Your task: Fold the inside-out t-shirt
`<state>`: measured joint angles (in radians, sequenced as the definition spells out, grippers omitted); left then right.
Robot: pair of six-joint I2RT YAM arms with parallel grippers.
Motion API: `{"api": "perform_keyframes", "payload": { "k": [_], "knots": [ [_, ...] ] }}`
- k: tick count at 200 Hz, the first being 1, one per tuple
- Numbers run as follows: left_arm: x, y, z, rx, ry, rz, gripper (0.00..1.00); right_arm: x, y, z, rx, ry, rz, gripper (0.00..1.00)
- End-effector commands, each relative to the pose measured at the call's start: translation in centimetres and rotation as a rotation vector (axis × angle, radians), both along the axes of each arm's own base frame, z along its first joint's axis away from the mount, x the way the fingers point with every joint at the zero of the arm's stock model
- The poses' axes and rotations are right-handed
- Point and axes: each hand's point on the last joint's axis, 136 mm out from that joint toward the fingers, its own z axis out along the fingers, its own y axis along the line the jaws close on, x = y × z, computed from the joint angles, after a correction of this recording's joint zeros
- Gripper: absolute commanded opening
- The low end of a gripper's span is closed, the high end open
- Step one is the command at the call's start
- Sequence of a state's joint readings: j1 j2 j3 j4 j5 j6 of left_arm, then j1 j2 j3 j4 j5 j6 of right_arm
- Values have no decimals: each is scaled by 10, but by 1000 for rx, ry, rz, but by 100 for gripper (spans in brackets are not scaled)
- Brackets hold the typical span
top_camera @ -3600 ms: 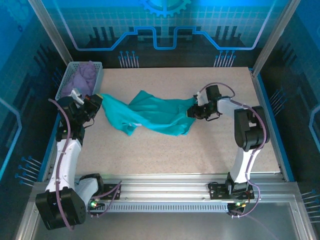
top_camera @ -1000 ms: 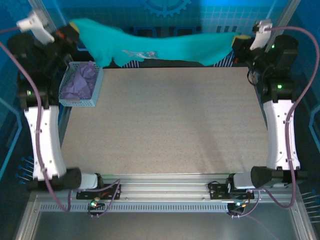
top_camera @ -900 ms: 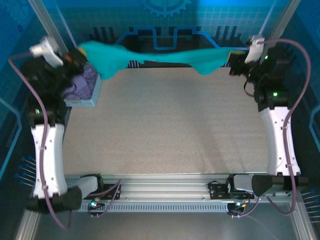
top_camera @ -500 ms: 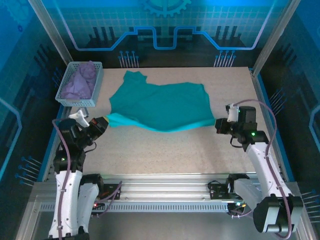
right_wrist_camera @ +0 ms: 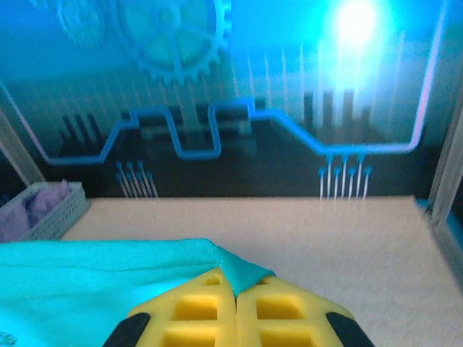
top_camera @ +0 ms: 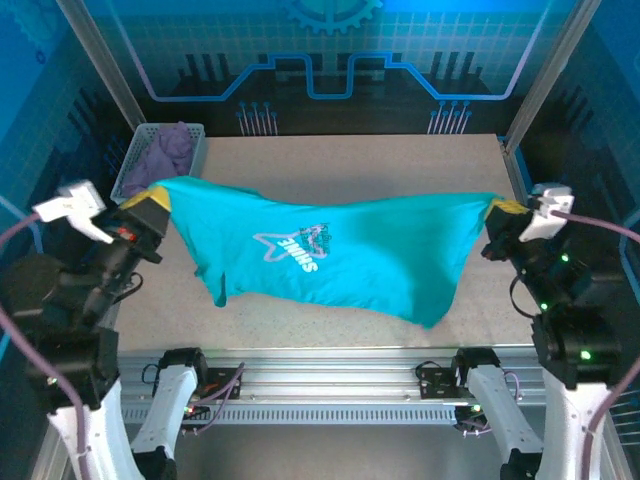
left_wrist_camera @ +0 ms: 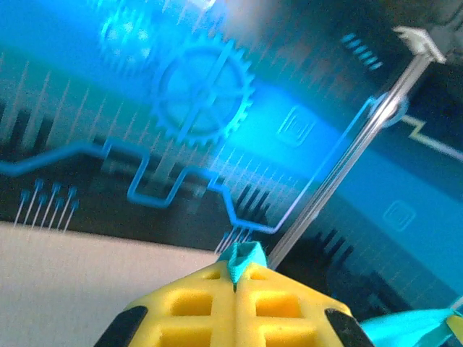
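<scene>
The shirt (right_wrist_camera: pixel 94 285) still hangs, so its corner goes outward and slightly down next, to a spot still well above the tabletop, where my right gripper will release it.
The teal-green t-shirt (top_camera: pixel 330 255) hangs stretched in the air between both arms, above the middle of the table, with a pale printed logo facing the top camera. My left gripper (top_camera: pixel 152 205) is shut on its left corner; the left wrist view shows a small fold of teal fabric (left_wrist_camera: pixel 244 260) pinched between the yellow pads (left_wrist_camera: pixel 195 307). On the opposite corner my right gripper (top_camera: pixel 503 212) is shut, and in the right wrist view the shirt (right_wrist_camera: pixel 94 285) runs off to the left from the pinched pads (right_wrist_camera: pixel 286 307). The shirt's lower edge sags at the right.
A grey basket (top_camera: pixel 133 160) holding a lavender-purple cloth (top_camera: pixel 172 147) stands at the table's back left corner, also seen as a basket (right_wrist_camera: pixel 43 217) in the right wrist view. The speckled tabletop (top_camera: pixel 350 165) lies behind the shirt. Metal frame posts stand at the corners.
Half a second ago the shirt lay spread flat on the table with both grippers low at its near corners. Now both arms are raised and the shirt hangs between them.
</scene>
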<state>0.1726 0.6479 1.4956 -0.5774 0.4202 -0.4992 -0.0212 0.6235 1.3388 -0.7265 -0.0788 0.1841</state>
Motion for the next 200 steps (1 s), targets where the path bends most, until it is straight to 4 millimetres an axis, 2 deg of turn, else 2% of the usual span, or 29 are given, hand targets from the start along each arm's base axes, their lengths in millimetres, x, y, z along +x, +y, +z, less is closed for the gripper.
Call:
{"api": "perform_keyframes", "payload": {
  "k": [1, 27, 47, 106, 121, 140, 158, 172, 200],
  "knots": [
    [-3, 7, 33, 47, -69, 58, 0, -15, -12, 14, -70, -6, -66, 0],
    [-17, 11, 68, 69, -155, 105, 0, -36, -17, 46, -107, -82, -95, 0],
    [-14, 16, 83, 83, -172, 137, 0, -45, -17, 60, -115, -113, -97, 0],
    [16, 36, 89, 118, -152, 235, 0, -46, -15, 72, -137, -118, -89, 0],
    [31, 40, 87, 114, -139, 241, 0, -40, -16, 73, -136, -114, -90, 0],
    [68, 45, 70, 100, -79, 233, 0, -16, -12, 67, -123, -86, -65, 0],
    [116, 53, 41, 76, 1, 224, 0, 23, -9, 52, -108, -32, -41, 0],
    [158, 60, 13, 56, 61, 216, 0, 60, -10, 38, -107, 4, -46, 0],
    [262, 70, -60, 33, 192, 211, 0, 165, -15, -9, -85, 109, -69, 0]
  ]
}}
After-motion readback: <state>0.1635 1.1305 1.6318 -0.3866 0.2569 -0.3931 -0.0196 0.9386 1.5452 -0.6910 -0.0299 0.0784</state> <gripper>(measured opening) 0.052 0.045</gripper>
